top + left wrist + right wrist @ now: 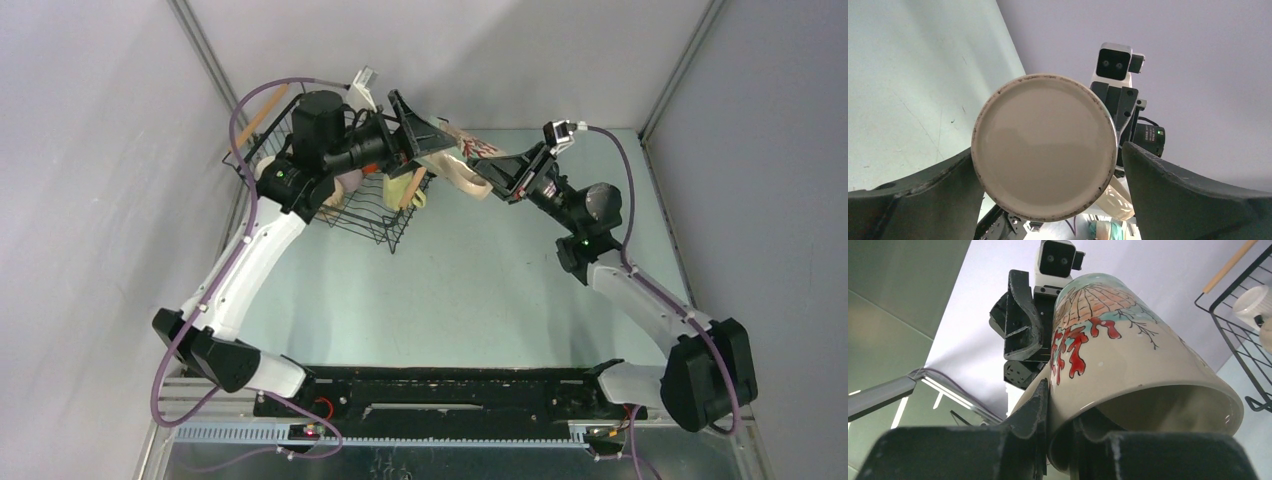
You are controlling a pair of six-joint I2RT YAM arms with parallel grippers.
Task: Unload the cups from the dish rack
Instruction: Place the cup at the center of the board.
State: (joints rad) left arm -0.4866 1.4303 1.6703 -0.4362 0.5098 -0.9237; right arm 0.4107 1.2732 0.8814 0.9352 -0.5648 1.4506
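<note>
My right gripper swings away from the rack next, turns fingers-down, lowers the cup and releases it, since the bare tabletop lies below my gripper.
A cream cup (468,160) painted with red coral hangs in the air just right of the dish rack (372,222), between both grippers. My right gripper (1060,410) is shut on the wall of this cup (1128,355) at its rim, one finger outside and one inside. My left gripper (1048,150) stands open around the cup's round base (1044,147), and a gap shows beside its right finger (1188,190). In the top view the left gripper (440,135) reaches out over the rack's right end, facing the right gripper (490,172). More cups (345,186) lie in the rack, partly hidden by the left arm.
The black wire rack has a wooden handle (262,108) and sits at the table's back left, close to the left wall. In the right wrist view the rack's corner (1243,345) holds a white cup (1255,300). The pale green table (480,290) spreads in front.
</note>
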